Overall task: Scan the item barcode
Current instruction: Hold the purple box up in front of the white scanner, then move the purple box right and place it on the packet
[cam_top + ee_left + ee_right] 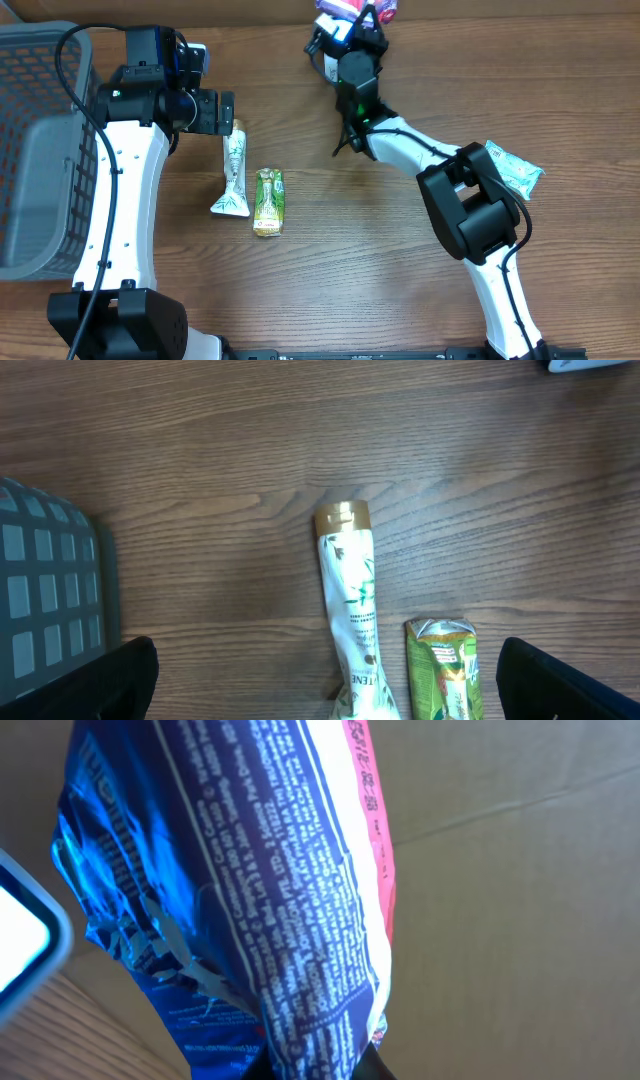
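The spot over the teal-and-white packet lies clear of the device, so next my right gripper needs to move back and over it to release the crinkled one.
My right gripper is at the table's far edge, shut on a blue and red crinkled packet. In the right wrist view this packet fills the frame, white small print facing the camera, pinched at its lower end in my right gripper; I see no barcode on this side. My left gripper hovers open over a white tube with a gold cap. The left wrist view shows the tube and a green packet lying between the wide-apart fingers, untouched.
A grey mesh basket stands at the left edge, its corner showing in the left wrist view. The green packet lies beside the tube. A teal-and-white packet lies at the right. A white, dark-rimmed device edge is beside the held packet.
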